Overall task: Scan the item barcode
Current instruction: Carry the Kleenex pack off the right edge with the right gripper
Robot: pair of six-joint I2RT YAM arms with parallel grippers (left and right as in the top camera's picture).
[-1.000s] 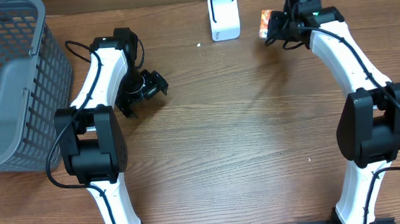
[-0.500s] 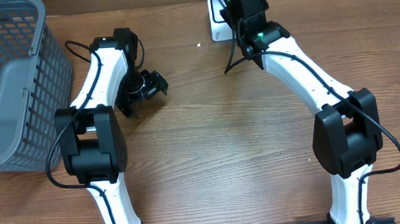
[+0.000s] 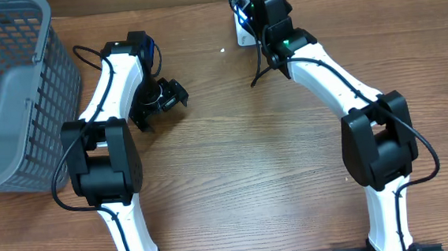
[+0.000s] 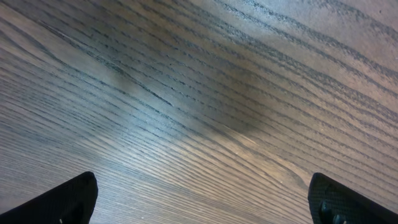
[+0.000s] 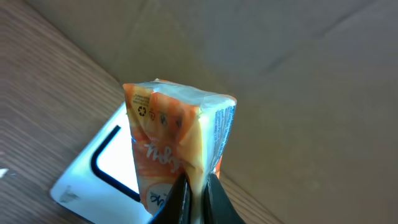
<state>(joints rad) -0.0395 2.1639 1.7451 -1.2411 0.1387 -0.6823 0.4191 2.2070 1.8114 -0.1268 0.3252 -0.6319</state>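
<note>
My right gripper has bare wood below it, far to its right in the overhead view, so next it should swing from the scanner [image 3: 240, 34] and down and let go of the packet.
The item is an orange and white packet [image 5: 177, 134], pinched at its lower edge by my right gripper [image 5: 198, 193], which is shut on it. The packet hangs right in front of the white scanner [image 5: 93, 168] with its dark-framed window. In the overhead view the right gripper [image 3: 248, 1] sits over the scanner [image 3: 240, 34] at the back of the table and hides most of it. My left gripper [image 3: 170, 96] rests left of centre, open, and in the left wrist view its jaws [image 4: 202, 208] stand wide over bare wood. No barcode shows.
A grey plastic basket [image 3: 16, 92] fills the table's left side. A brown cardboard wall [image 5: 298, 74] rises just behind the scanner. Wood tabletop [image 3: 242, 156] lies between the two arms.
My right arm swung left from the back right of the table to above the scanner, carrying the packet. The left arm has not moved.
</note>
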